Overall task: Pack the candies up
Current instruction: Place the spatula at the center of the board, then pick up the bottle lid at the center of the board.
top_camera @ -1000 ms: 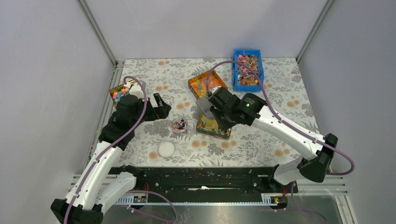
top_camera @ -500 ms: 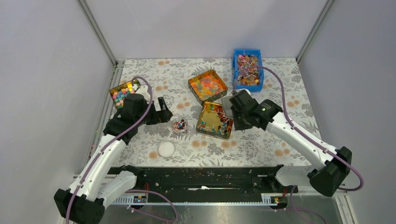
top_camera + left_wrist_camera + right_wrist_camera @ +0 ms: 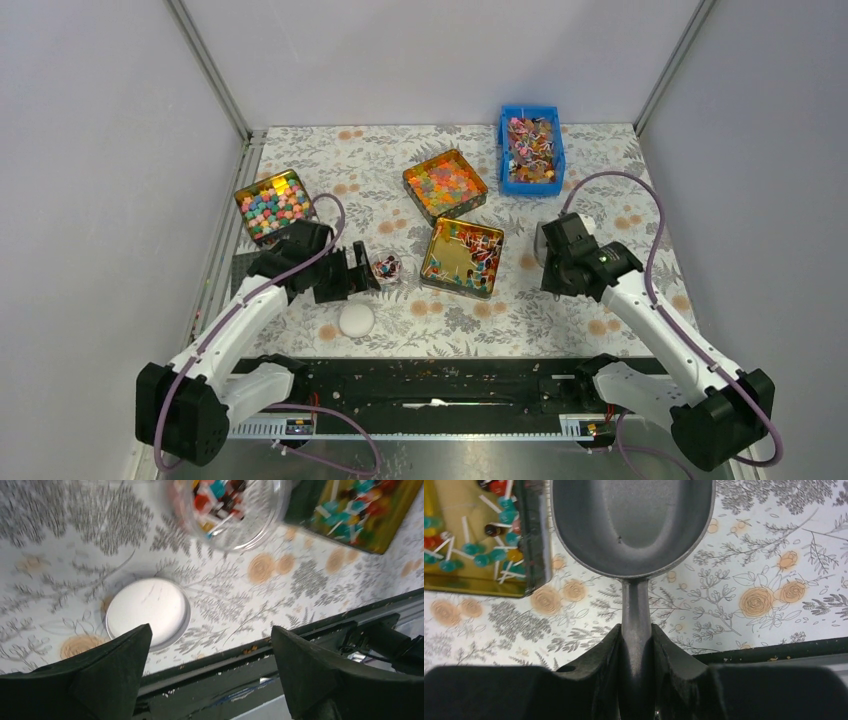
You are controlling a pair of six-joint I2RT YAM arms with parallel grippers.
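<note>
The clear tabletop beside the gold tin is below the robot's right gripper. The right gripper needs to go down next, rest the scoop (image 3: 631, 525) there and let go of the scoop's handle.
The candies, small lollipops with white sticks, lie in a gold tin (image 3: 465, 255) at mid-table and in a small clear jar (image 3: 385, 267) just left of it. In the left wrist view the jar (image 3: 232, 510) and tin (image 3: 360, 510) are at the top. My left gripper (image 3: 352, 280) stands open and empty beside the jar, its jaws (image 3: 210, 632) wide apart above the white lid (image 3: 147, 611). My right gripper (image 3: 560, 258) is right of the tin, shut (image 3: 635, 635) on the handle of a grey scoop (image 3: 631, 525), whose bowl is empty.
A tin of orange-yellow-green pieces (image 3: 445, 185) sits behind the gold tin. A tin of pink-blue-yellow cubes (image 3: 273, 205) is at the left. A blue bin (image 3: 530, 150) of mixed sweets is at the back. The white lid (image 3: 356, 320) lies near the black front rail (image 3: 420, 380).
My right arm has swung the scoop from over the gold tin to the tin's right side. My left arm has drawn nearer, toward the white lid, uncovering the left tin.
</note>
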